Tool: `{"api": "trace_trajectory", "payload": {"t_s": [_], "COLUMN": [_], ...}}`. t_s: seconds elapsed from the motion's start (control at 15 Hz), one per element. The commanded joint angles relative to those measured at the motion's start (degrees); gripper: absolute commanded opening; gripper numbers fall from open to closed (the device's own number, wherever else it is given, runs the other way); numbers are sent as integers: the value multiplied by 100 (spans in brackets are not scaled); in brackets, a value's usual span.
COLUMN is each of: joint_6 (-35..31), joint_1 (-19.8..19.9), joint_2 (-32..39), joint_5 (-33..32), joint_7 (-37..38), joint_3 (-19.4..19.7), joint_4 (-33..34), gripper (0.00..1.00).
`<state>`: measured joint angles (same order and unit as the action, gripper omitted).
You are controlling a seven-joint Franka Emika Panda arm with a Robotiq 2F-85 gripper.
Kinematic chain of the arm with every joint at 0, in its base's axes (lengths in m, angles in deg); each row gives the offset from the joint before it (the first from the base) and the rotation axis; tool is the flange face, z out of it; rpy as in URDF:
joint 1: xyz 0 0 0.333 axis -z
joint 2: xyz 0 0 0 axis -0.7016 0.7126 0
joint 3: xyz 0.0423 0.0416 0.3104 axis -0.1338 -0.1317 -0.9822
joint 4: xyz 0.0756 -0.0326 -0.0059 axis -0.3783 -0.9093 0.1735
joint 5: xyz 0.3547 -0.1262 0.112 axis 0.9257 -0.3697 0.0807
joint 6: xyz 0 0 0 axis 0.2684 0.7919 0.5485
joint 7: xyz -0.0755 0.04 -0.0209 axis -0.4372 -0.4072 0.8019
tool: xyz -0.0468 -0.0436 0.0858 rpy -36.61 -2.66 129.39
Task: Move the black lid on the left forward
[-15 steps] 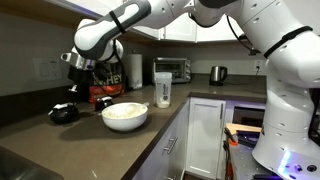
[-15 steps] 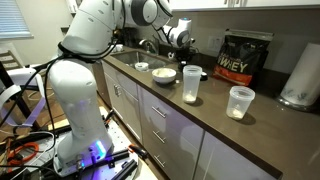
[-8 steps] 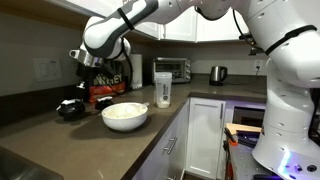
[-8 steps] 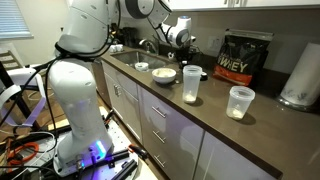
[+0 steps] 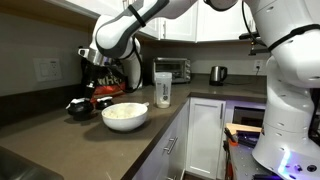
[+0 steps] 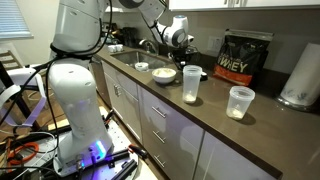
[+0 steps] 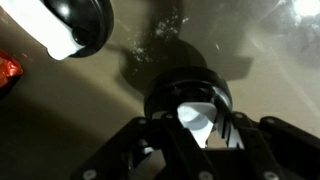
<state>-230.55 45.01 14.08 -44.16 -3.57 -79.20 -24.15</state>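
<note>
I will release the lid toward the wrist view's top, on the bare counter beside the second black thing.
The black lid (image 7: 185,92) is small and round with a whitish patch. It sits between my gripper's jaws (image 7: 197,128) in the wrist view. In an exterior view it (image 5: 79,104) hangs just over the dark counter, left of the white bowl (image 5: 125,115), with my gripper (image 5: 86,95) shut on it from above. In another exterior view my gripper (image 6: 179,42) is behind the bowl (image 6: 163,73) and hides the lid. A second black round thing with a white inside (image 7: 70,25) lies on the counter at the wrist view's upper left.
A clear shaker bottle (image 5: 163,90) stands right of the bowl. A toaster oven (image 5: 172,68), a kettle (image 5: 217,73) and a paper towel roll (image 5: 134,70) stand at the back. A black protein bag (image 6: 243,58) and a clear cup (image 6: 239,101) stand farther along the counter.
My gripper has moved along the counter, to the right in an exterior view, toward the back wall. The black lid has moved with it.
</note>
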Motion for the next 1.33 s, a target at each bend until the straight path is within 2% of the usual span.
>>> {"api": "trace_trajectory", "payload": {"t_s": [0.0,1.0,1.07,1.13,1.2,1.27], "joint_6": [-146,-136,-127,-130,-122,-104], "joint_1": [41,7,7,9,9,9], "joint_2": [-536,-1231,-1250,-1265,-1274,-1289], "joint_5": [-25,-37,-34,-29,-26,-25], "joint_7": [170,315,321,321,323,321], "joint_3": [63,349,366,380,393,404], "joint_4": [-645,-1631,-1662,-1693,-1705,-1713], "gripper": [13,13,34,63,64,70]}}
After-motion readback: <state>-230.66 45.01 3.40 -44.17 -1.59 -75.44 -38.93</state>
